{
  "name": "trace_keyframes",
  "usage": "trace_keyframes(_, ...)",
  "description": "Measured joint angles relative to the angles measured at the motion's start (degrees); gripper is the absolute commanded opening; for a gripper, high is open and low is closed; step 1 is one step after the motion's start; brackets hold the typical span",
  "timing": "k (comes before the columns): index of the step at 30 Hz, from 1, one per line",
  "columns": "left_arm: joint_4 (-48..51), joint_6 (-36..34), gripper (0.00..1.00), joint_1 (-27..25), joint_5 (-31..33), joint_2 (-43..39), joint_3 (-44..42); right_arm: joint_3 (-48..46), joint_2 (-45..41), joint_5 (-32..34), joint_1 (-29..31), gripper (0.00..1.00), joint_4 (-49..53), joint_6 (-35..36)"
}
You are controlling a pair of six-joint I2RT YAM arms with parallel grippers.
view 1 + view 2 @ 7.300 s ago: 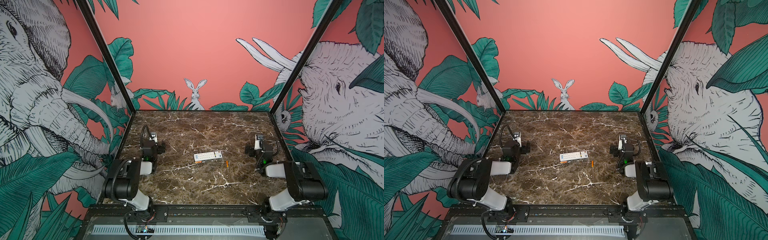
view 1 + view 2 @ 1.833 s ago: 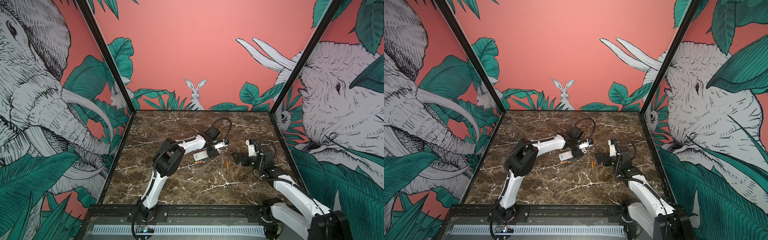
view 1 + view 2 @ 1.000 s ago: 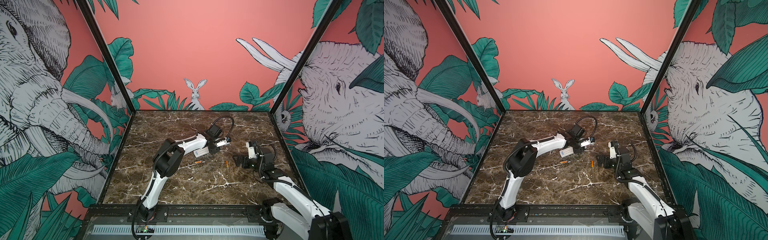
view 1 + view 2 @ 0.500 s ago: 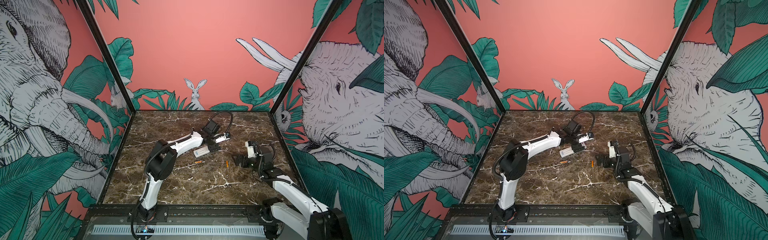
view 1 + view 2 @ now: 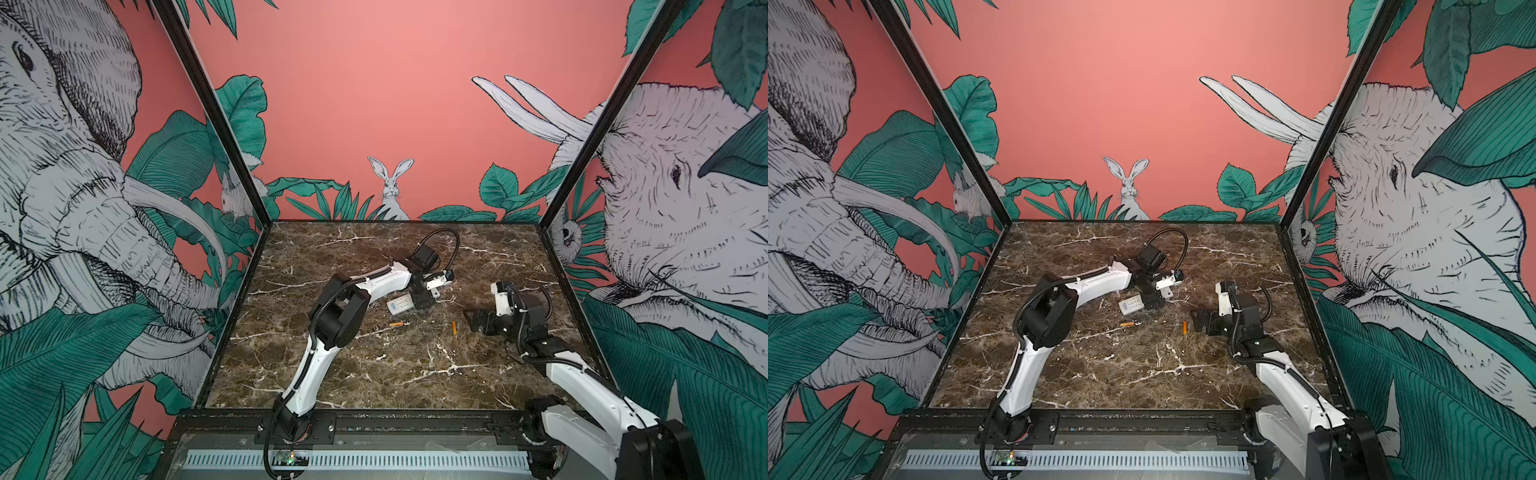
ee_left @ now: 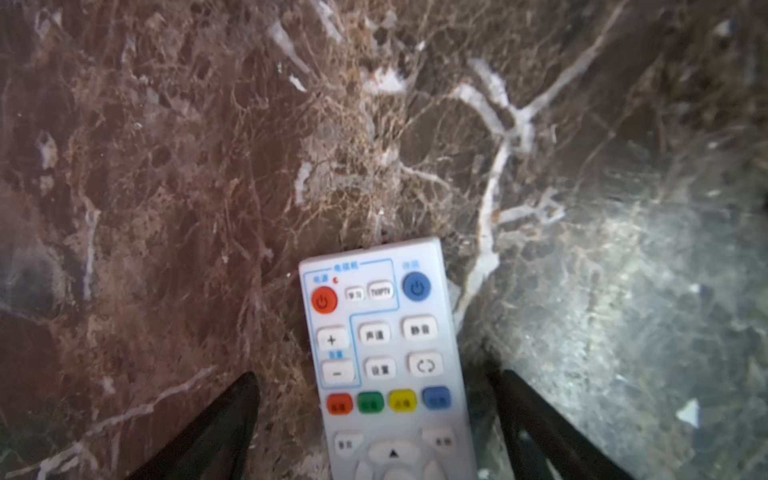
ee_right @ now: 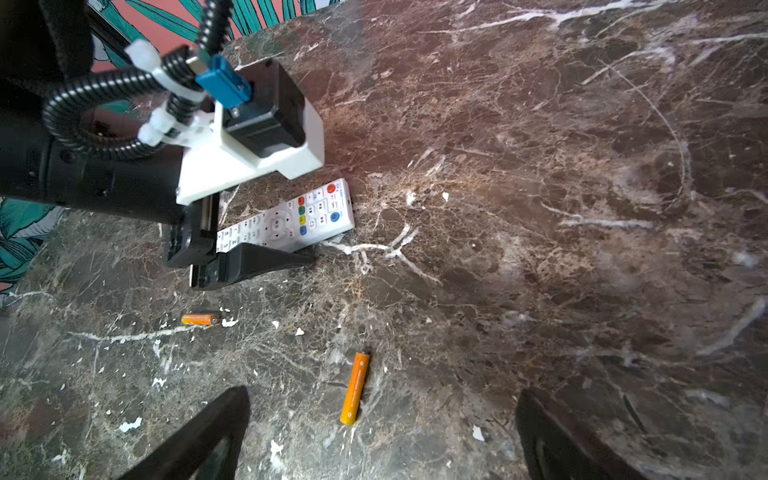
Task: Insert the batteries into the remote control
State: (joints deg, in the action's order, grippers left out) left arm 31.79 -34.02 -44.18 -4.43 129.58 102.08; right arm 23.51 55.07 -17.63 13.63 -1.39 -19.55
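My left gripper has the remote between its open fingers. Next, it should stay in place and draw them in on the remote beside the remote's colored buttons.
The white remote control (image 5: 398,306) (image 5: 1130,306) lies buttons up on the marble table (image 5: 374,374), its red and blue power buttons at the end shown in the left wrist view (image 6: 386,357). My left gripper (image 5: 422,302) (image 6: 374,384) is open and straddles the remote, with a gap on each side. Two orange batteries lie on the table: one (image 5: 396,324) (image 7: 199,319) just in front of the remote, the other (image 5: 454,328) (image 7: 354,388) to its right. My right gripper (image 5: 471,319) (image 7: 382,401) is open, low over this second battery and not touching it.
The left arm's wrist camera and black cable (image 7: 249,124) hang over the remote's far half in the right wrist view. Small white flecks (image 7: 129,424) dot the table. Painted walls with black frame posts (image 5: 557,199) close in the back and sides.
My left gripper is open around the remote, which rests flat on the table. The right arm has stayed almost still.
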Motion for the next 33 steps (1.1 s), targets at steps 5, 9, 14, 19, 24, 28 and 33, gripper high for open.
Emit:
trace_keyframes(5, 0.52, 0.46, 0.8, 0.04, -0.61, 0.31, 0.24, 0.0, -0.5, 0.02, 0.0, 0.99, 0.0, 0.0)
trace_keyframes(9, 1.33, 0.87, 0.69, 0.04, -1.51, 0.92, 1.07, 0.0, -0.63, 0.04, 0.0, 0.99, 0.39, 0.02)
trace_keyframes(14, 1.95, 1.86, 0.6, 0.04, -2.86, 0.94, 1.09, 0.0, -1.75, 0.24, 0.0, 0.99, 0.83, 0.02)
trace_keyframes(19, 1.18, 3.17, 0.51, 0.04, -3.61, 0.68, 0.13, -0.04, -1.88, 0.22, 0.0, 0.99, 0.83, 0.02)
trace_keyframes(24, -1.6, 4.07, 0.45, 0.04, -3.69, -1.81, -4.07, -1.44, -2.75, 0.22, 0.0, 0.99, 0.74, 0.0)
trace_keyframes(28, -2.03, 4.52, 0.43, 0.04, -4.22, -3.61, -5.55, -2.75, -3.02, -0.11, 0.0, 0.99, 0.42, -0.07)
trace_keyframes(33, -3.08, 5.49, 0.42, 0.04, -6.29, -8.68, -7.39, -4.28, -2.73, -2.82, 0.0, 0.99, -2.84, -0.55)
